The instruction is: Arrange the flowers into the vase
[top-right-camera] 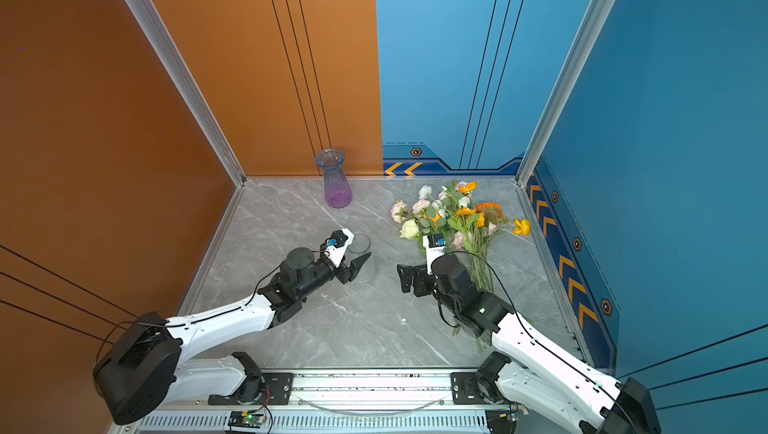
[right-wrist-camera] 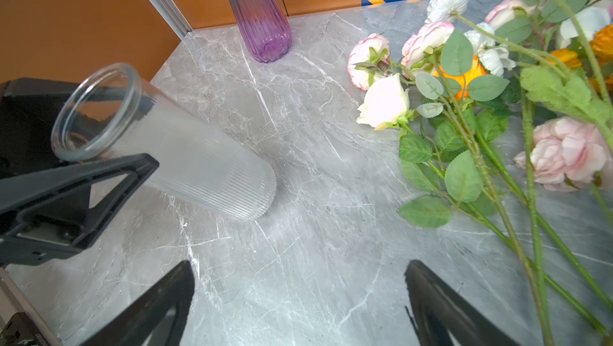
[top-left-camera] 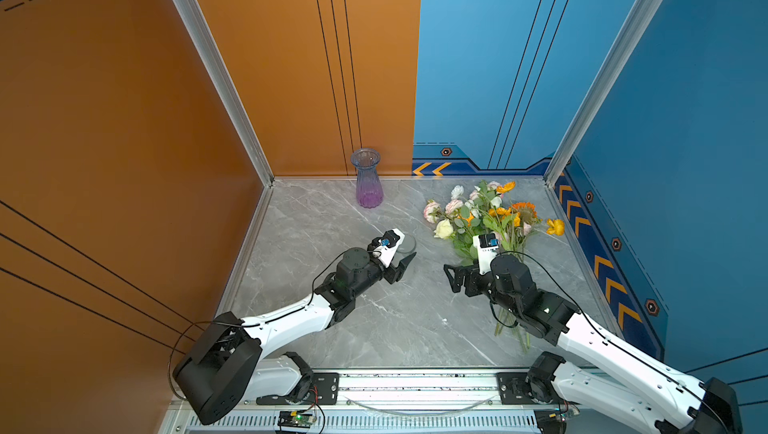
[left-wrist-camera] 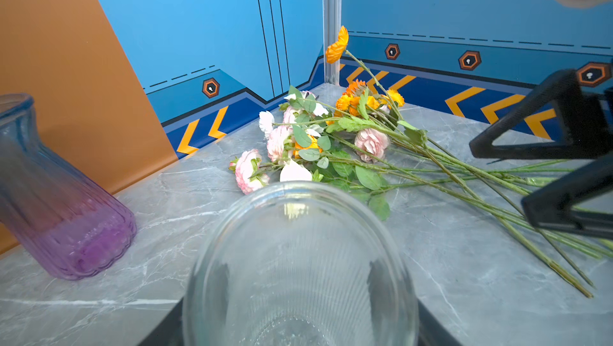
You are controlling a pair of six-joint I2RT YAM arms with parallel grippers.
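I need to lower my left gripper a little further before I open its fingers to let go of the clear vase (left-wrist-camera: pixel 298 261), because the vase's base (left-wrist-camera: pixel 291 333) isn't resting flat on the table yet.
The flowers (top-left-camera: pixel 486 215) (top-right-camera: pixel 453 211) lie as a bunch on the table at the back right, with pink, white, cream and orange blooms toward the back and green stems (left-wrist-camera: pixel 464 175) toward the front. A clear ribbed glass vase (right-wrist-camera: pixel 199 162) (left-wrist-camera: pixel 298 261) is held left of them. My left gripper (top-left-camera: pixel 409 255) (top-right-camera: pixel 363 263) is shut on its sides, and its base isn't resting flat on the table yet. My right gripper (right-wrist-camera: pixel 298 268) (top-left-camera: pixel 451 280) hangs open over bare table, just left of the stems, holding nothing.
A purple-tinted ribbed vase (top-left-camera: pixel 368 186) (right-wrist-camera: pixel 262 22) stands upright at the back, near the orange wall. The grey marble table (top-left-camera: pixel 374 328) is walled at the left, back and right. The right arm (top-left-camera: pixel 523 286) covers the lower stems in both top views.
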